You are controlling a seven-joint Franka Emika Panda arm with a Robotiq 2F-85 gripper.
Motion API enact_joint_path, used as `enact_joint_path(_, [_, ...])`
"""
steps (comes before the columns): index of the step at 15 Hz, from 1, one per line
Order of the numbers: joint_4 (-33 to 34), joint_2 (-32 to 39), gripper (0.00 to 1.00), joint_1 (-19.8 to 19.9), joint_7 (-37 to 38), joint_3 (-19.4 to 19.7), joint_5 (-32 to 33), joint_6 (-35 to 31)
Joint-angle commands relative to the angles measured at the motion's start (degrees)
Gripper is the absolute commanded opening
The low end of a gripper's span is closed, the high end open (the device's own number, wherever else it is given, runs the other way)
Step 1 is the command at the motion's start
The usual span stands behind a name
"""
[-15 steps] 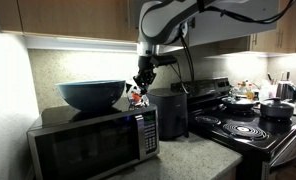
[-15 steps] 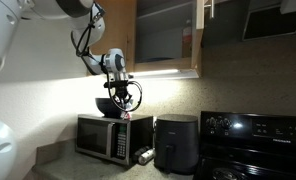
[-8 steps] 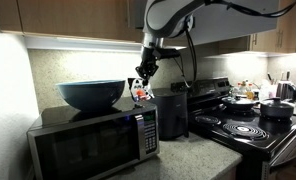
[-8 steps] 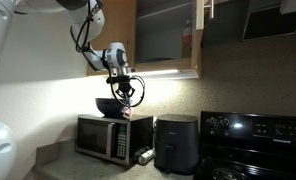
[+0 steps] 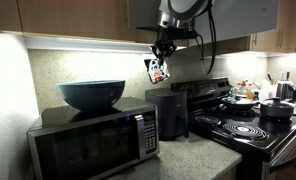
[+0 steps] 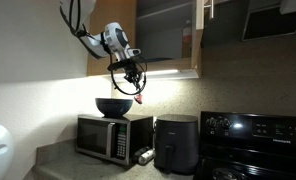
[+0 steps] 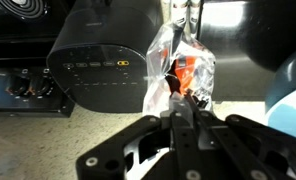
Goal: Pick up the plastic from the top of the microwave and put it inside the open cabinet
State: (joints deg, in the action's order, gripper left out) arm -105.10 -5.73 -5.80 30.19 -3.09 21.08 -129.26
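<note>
The plastic still hangs below the open cabinet's bottom edge, so the robot's gripper will next go up, tilt outward into the cabinet opening (image 6: 166, 40) and let go of the wrapper inside.
My gripper (image 5: 164, 50) is shut on the plastic (image 5: 156, 70), a small crumpled clear-white wrapper with red print, and holds it in the air above the black cylindrical appliance (image 5: 169, 110), right of the microwave (image 5: 93, 140). In the wrist view the plastic (image 7: 183, 65) hangs from my closed fingertips (image 7: 178, 100). In an exterior view my gripper (image 6: 131, 70) with the plastic (image 6: 140, 88) is just below the open cabinet (image 6: 166, 35), at its left lower edge. The microwave (image 6: 113, 135) stands below.
A big dark-blue bowl (image 5: 91, 94) sits on top of the microwave. A black stove (image 5: 243, 128) with pots is at the right. Closed wooden cabinets (image 5: 68, 20) run along the top. A can (image 6: 145, 155) lies on the counter.
My gripper has lifted the plastic off the microwave top and carried it up and sideways, away from the bowl, toward the cabinet's underside.
</note>
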Motion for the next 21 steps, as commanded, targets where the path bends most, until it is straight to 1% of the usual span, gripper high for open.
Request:
enact_joint_path(1, [-2.20, -4.27, 0.08, 3.26, 11.22, -1.52, 4.35, 0.38])
enact_joint_path(3, [-0.62, -4.25, 0.07, 4.82, 17.09, -2.05, 6.29, 0.94])
enact_joint_path(4, [-0.08, -4.09, 0.06, 5.27, 18.14, -2.40, 7.23, 2.70])
enact_joint_path(5, [-0.22, -3.46, 0.07, 4.63, 13.53, -1.80, 4.47, 0.66])
enact_joint_path(7, [0.00, -3.57, 0.06, 5.16, 15.42, -1.92, 5.19, 1.48])
enact_joint_path(11, [0.00, -3.57, 0.06, 5.16, 15.88, -2.08, 5.23, 1.71])
enact_joint_path(13, [1.57, -3.36, 0.07, 5.47, 16.75, -2.32, 7.64, -0.91])
enact_joint_path(16, [7.85, -2.70, 0.06, 5.69, 16.33, -2.76, 11.77, -5.00])
enact_joint_path(21, [18.94, 0.54, 0.06, 6.12, 17.61, -2.93, 16.79, -7.98])
